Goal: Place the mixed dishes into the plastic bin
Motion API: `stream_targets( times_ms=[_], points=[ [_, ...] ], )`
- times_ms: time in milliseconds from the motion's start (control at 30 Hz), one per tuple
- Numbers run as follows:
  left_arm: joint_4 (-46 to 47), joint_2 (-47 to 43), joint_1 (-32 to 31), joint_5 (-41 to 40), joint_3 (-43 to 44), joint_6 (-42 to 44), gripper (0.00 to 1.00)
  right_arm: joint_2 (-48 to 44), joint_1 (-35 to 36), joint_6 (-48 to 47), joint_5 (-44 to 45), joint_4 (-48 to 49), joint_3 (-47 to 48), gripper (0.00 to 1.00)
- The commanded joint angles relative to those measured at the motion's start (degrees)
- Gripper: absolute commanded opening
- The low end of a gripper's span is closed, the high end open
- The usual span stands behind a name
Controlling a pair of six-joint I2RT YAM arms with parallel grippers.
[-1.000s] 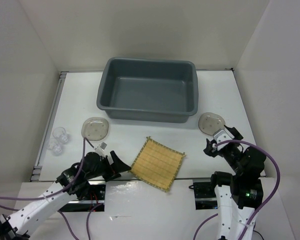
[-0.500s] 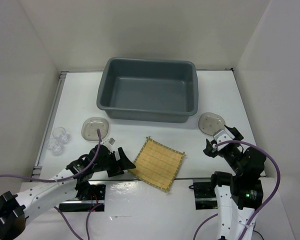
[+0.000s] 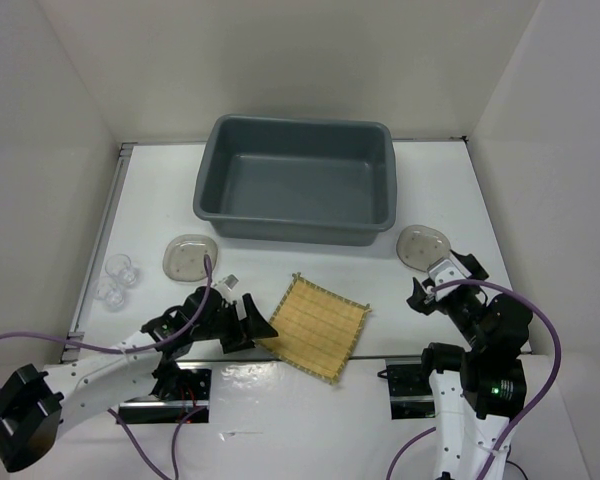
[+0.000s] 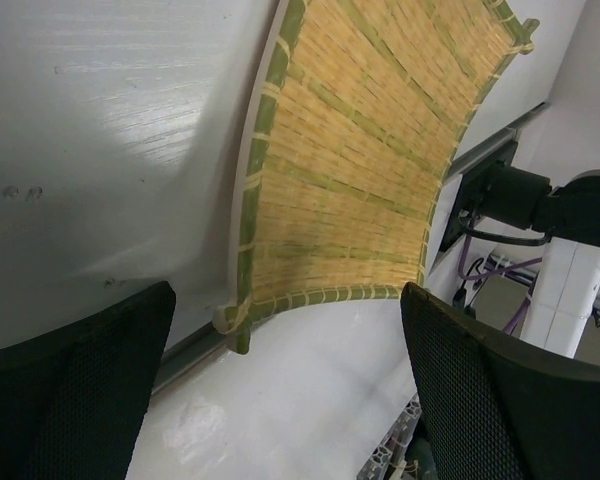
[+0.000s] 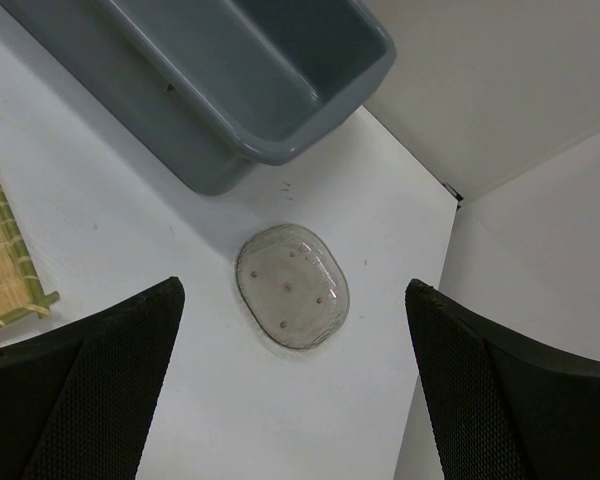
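The mat's nearest corner lies right of my left gripper in the top view, already framed by open fingers, so next my left gripper should advance that way onto it.
The tan woven mat [image 3: 315,327] lies flat at the table's near edge and covers the upper middle part of the left wrist view [image 4: 350,180]. My left gripper [image 3: 246,322] is open and low, its jaws either side of the mat's near-left corner [image 4: 288,296], holding nothing. My right gripper [image 3: 443,281] is open and empty, hovering above a clear plate [image 3: 421,244], which sits between its fingers in the right wrist view [image 5: 292,285]. A second clear plate [image 3: 190,257] lies left of the mat. Two small clear cups [image 3: 121,268] stand at the far left. The grey plastic bin [image 3: 280,228] stands empty at the back.
White walls close in the table on the left, back and right. A metal rail [image 3: 95,270] runs along the left edge beside the cups. The bin's near corner shows in the right wrist view [image 5: 240,160]. Arm bases and purple cables sit at the near edge.
My left gripper has moved right along the near edge up to the mat's left corner. The right arm, plates, cups and mat have not moved.
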Motion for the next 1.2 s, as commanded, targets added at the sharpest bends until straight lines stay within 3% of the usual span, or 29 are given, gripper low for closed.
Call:
stream_targets(
  times_ms=[0, 300, 633, 833, 900, 1000, 1067, 1167],
  points=[
    [2.29, -0.38, -0.21, 1.95, 1.55, 2.04, 1.00, -0.49, -0.51, 1.16, 1.10, 1.41, 0.57, 0.95],
    [6.68, -3.47, -0.21, 5.38, -0.47, 0.28, 1.00, -0.49, -0.51, 1.68, 1.63, 2.46, 0.04, 0.98],
    [10.90, 10.75, -0.74, 9.17, 4.45, 6.08, 1.00, -0.49, -0.51, 2.74, 2.68, 2.99, 0.04, 0.98],
    [14.68, 16.48, -2.05, 10.58, 6.03, 7.32, 0.91, -0.49, -0.51, 2.74, 2.68, 3.52, 0.04, 0.98],
    [14.68, 18.58, -2.06, 10.58, 7.17, 8.02, 0.82, -0.49, -0.51, 2.74, 2.68, 3.52, 0.04, 0.98],
    [14.68, 19.21, -2.06, 11.19, 8.31, 9.33, 0.60, -0.49, -0.51, 2.74, 2.68, 3.52, 0.04, 0.98],
    [13.90, 19.21, -2.06, 11.19, 8.84, 9.34, 0.33, -0.49, -0.51, 2.74, 2.68, 3.52, 0.04, 0.98],
    [11.09, 16.84, -2.06, 11.19, 9.98, 11.17, 0.00, -0.49, -0.51, 3.26, 3.20, 3.52, -0.48, 0.98]
  ],
)
